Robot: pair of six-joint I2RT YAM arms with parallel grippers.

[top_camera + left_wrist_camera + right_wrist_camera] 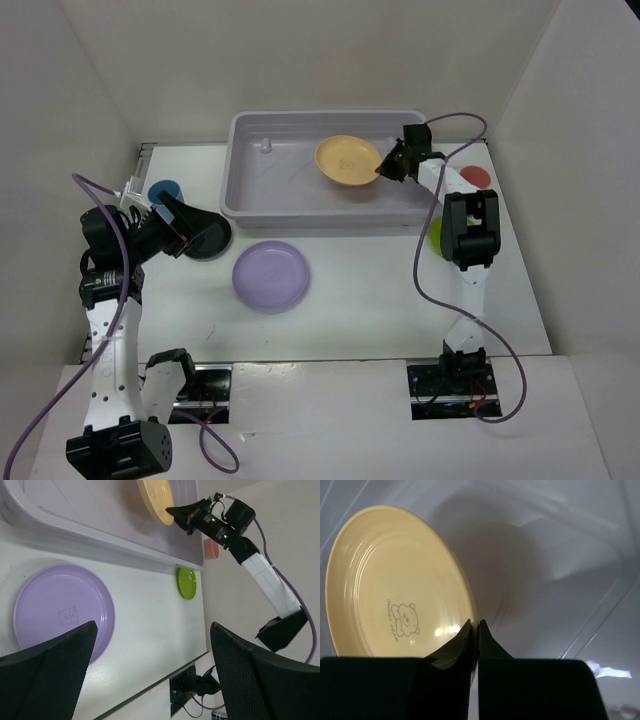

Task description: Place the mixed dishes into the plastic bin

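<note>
The yellow-orange plate (pixel 347 160) still hangs tilted. My right gripper needs to lower it inside the bin next and let go of the plate's rim.
My right gripper (pixel 381 170) is shut on the rim of the yellow-orange plate (pixel 347 160) and holds it inside the plastic bin (pixel 250 195); the right wrist view shows the plate (pixel 395 585) pinched at its edge. The lilac plate (pixel 271 276) lies on the table in front of the bin. My left gripper (pixel 190 232) is open and empty over the black plate (pixel 212 240) at the left. The blue cup (pixel 163 191) stands behind it. The lime green plate (pixel 435 235) and salmon-pink cup (pixel 475 177) are at the right, partly hidden by my right arm.
White walls enclose the table on the left, back and right. A small clear knob (pixel 265 146) sits in the bin's far left corner. Purple cables (pixel 440 290) hang from both arms. The arm bases stand at the near edge.
</note>
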